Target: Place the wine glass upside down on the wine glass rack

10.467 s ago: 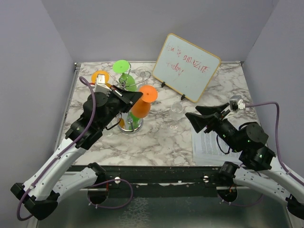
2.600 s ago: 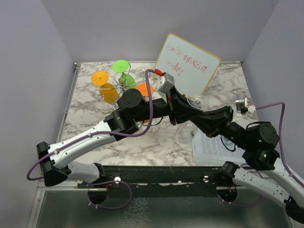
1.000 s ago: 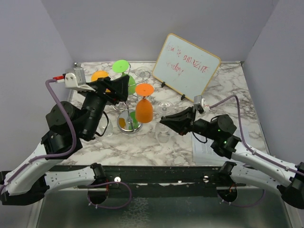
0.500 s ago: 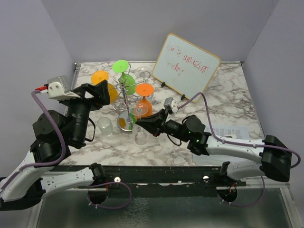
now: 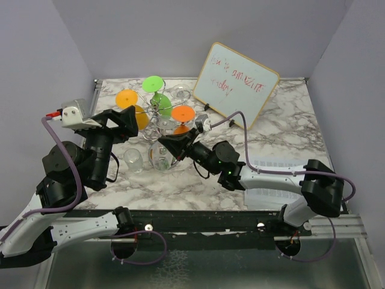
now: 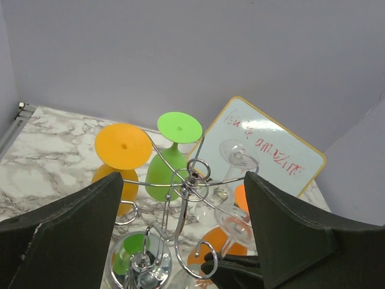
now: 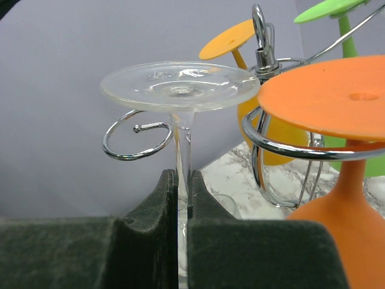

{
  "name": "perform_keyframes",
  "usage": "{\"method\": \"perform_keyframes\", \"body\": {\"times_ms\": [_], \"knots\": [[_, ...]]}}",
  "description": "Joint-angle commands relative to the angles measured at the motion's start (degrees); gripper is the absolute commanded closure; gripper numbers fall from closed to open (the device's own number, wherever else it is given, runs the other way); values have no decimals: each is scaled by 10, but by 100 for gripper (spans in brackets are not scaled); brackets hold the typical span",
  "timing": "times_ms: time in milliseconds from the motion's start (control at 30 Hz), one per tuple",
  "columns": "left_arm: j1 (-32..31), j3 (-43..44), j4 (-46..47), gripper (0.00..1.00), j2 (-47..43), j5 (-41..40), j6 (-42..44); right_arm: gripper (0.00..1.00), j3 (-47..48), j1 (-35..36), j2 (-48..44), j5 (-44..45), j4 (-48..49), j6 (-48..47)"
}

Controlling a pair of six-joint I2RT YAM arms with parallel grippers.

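Observation:
Next, my right gripper goes left in the top view, toward the rack's empty curled arm [image 5: 151,132] [image 7: 139,137], then down, as the wine glass's stem still stands beside the curled arm.
The wine glass [image 7: 180,87] is clear and held upside down, its round foot on top. My right gripper [image 7: 182,180] is shut on its thin stem. The stem stands just right of an empty curled arm [image 7: 138,141] of the wine glass rack [image 5: 159,111]. In the top view my right gripper [image 5: 170,144] is over the rack's chrome base [image 5: 157,161]. My left gripper [image 5: 127,122] hangs open to the left of the rack, holding nothing. In the left wrist view the held glass's foot [image 6: 234,223] shows low, right of the rack's post [image 6: 195,171].
An orange glass [image 7: 328,96], a green glass [image 5: 157,96], a yellow-orange glass [image 5: 129,108] and a clear glass [image 6: 237,158] hang upside down on the rack. Another clear glass [image 5: 133,159] stands on the marble table. A whiteboard [image 5: 237,84] leans at the back; a paper sheet [image 5: 274,174] lies right.
My right arm has carried the clear glass left and back, up to the rack. My left arm has pulled back to the left and now holds still, open.

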Motion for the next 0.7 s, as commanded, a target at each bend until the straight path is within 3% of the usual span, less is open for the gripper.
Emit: {"method": "perform_keyframes", "body": {"times_ms": [0, 667], "knots": [[-2, -4, -20, 17, -4, -5, -8, 99, 33, 4, 33, 23, 36, 35], [-2, 3, -69, 17, -22, 42, -53, 99, 90, 4, 89, -84, 13, 23]]}}
